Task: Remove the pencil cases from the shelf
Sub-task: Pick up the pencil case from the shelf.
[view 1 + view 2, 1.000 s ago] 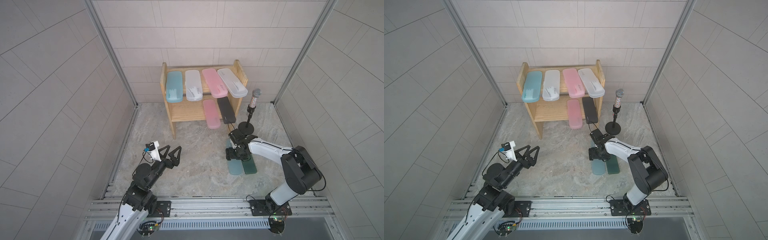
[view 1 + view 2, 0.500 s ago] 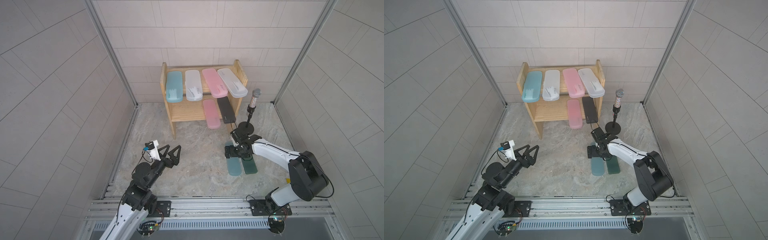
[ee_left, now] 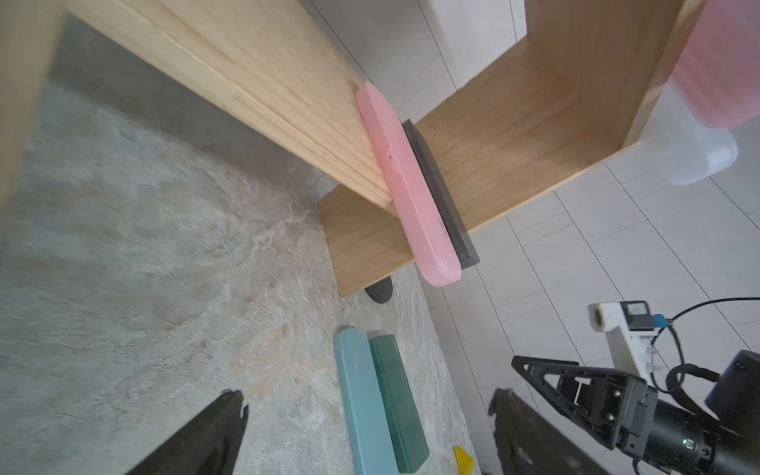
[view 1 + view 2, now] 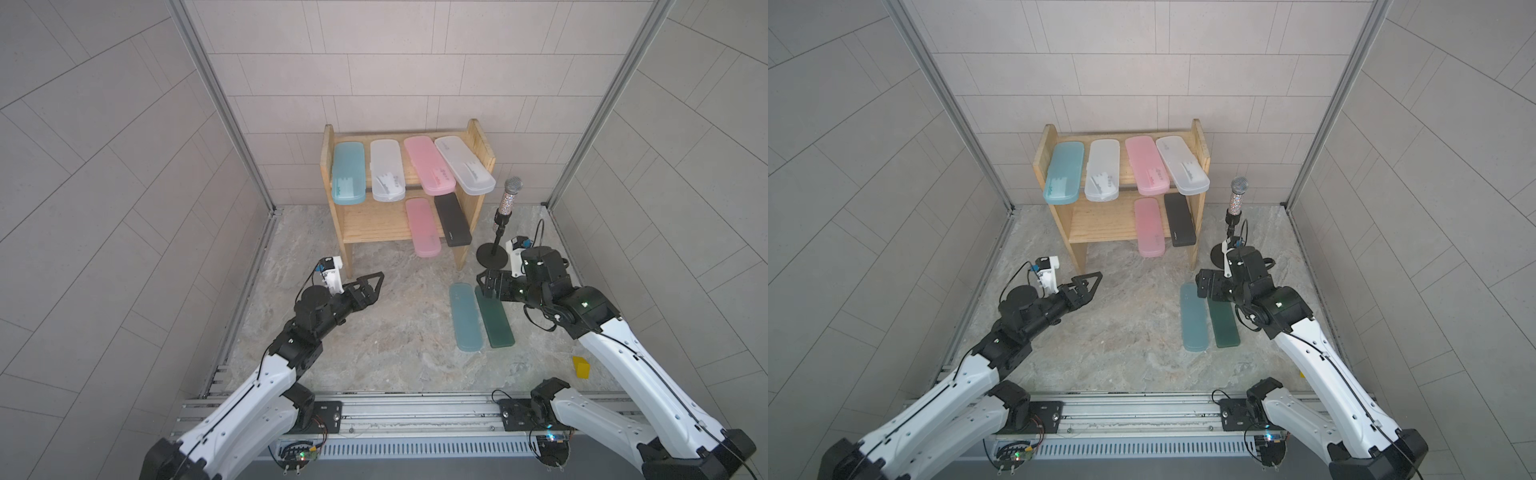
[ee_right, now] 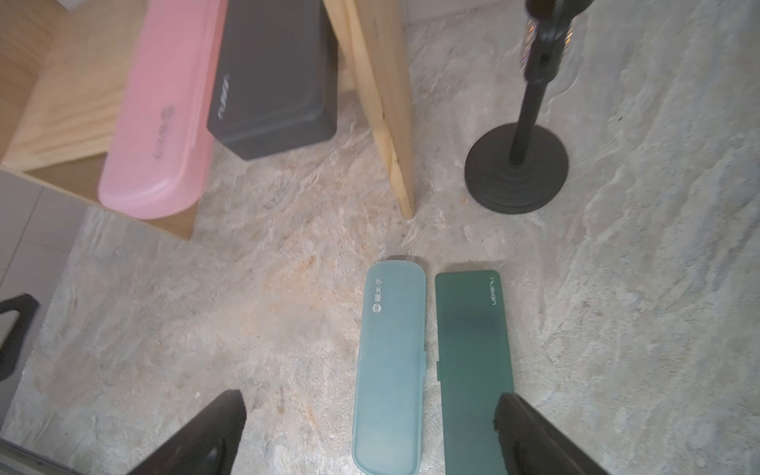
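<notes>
I should next move my left gripper outward onto the pencil case's overhanging near end [image 4: 427, 249] [image 3: 438, 267] and close, as the lower level's pink pencil case sticks out past the shelf board's front edge.
The pine shelf [image 4: 374, 224] holds several pencil cases in both top views. Its upper tier carries a light blue [image 4: 349, 172], a frosted white [image 4: 386, 170], a pink [image 4: 424, 164] and another frosted white one [image 4: 464, 164]. On the lower tier lie a pink [image 5: 160, 123] and a black case [image 5: 273, 82]. On the floor, side by side, lie a light blue [image 5: 390, 370] and a dark green case [image 5: 473, 349]. My right gripper [image 4: 484, 284] hovers open over their far ends, holding nothing. My left gripper [image 4: 374, 284] is open and empty, in front of the shelf's left leg.
A glittery microphone [image 4: 509, 199] on a black stand [image 5: 516, 172] stands right of the shelf, close behind my right wrist. A small yellow block [image 4: 581, 368] lies at the front right. Tiled walls close in both sides and the back.
My right gripper has opened, letting go of the light blue case on the floor, and has drawn back a little to the right. The left arm has moved a little nearer the shelf.
</notes>
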